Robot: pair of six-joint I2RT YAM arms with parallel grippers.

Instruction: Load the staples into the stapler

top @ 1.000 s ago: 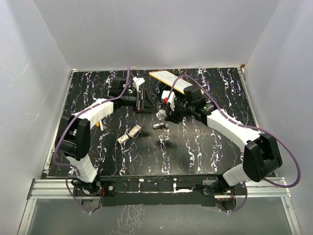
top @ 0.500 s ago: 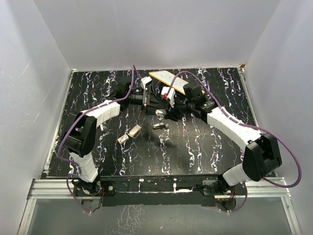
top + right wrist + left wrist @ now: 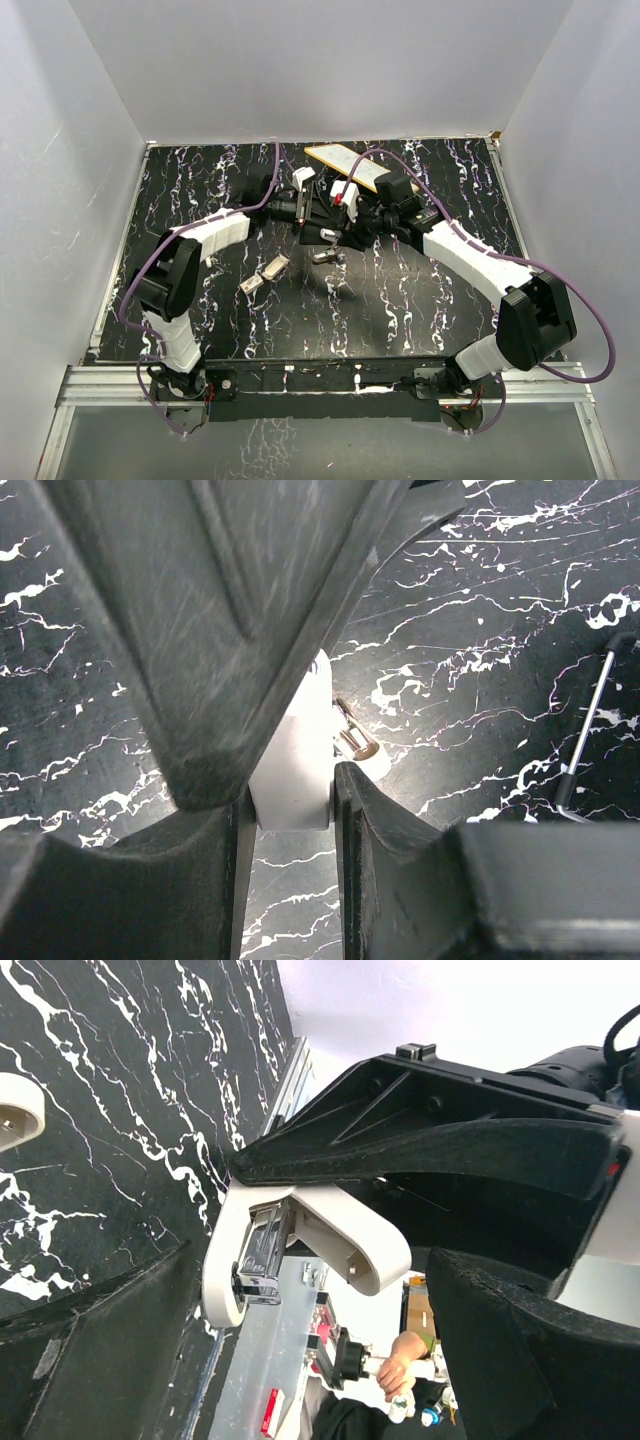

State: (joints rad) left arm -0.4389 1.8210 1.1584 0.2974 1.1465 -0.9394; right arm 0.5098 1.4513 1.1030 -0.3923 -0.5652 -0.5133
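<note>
My right gripper moves down and back next and releases the stapler (image 3: pixel 327 240) on the bare tabletop, since that clear patch lies below the gripper, nearer my base.
The stapler (image 3: pixel 295 770) is small and whitish, and my right gripper (image 3: pixel 290 802) is shut on its body. In the top view my right gripper (image 3: pixel 335 228) holds the stapler (image 3: pixel 327 240) just above the middle of the table. In the left wrist view the stapler (image 3: pixel 350 1240) has its two arms spread in a V, with a chrome magazine (image 3: pixel 262 1250) showing inside. My left gripper (image 3: pixel 310 1295) is open, and the stapler's spread end lies just ahead of its wide-apart fingers. It sits right beside the right gripper in the top view (image 3: pixel 308 205). A short silvery piece (image 3: pixel 265 274), perhaps the staples, lies on the table to the left.
A long yellow-edged flat board (image 3: pixel 345 165) lies at the back of the table (image 3: pixel 420 310), behind both grippers. A white rounded piece (image 3: pixel 15 1120) lies on the table at the left edge of the left wrist view. White walls enclose three sides.
My left arm has reached right and forward until its gripper is right beside the stapler. My right gripper has kept its hold on the stapler and barely moved.
</note>
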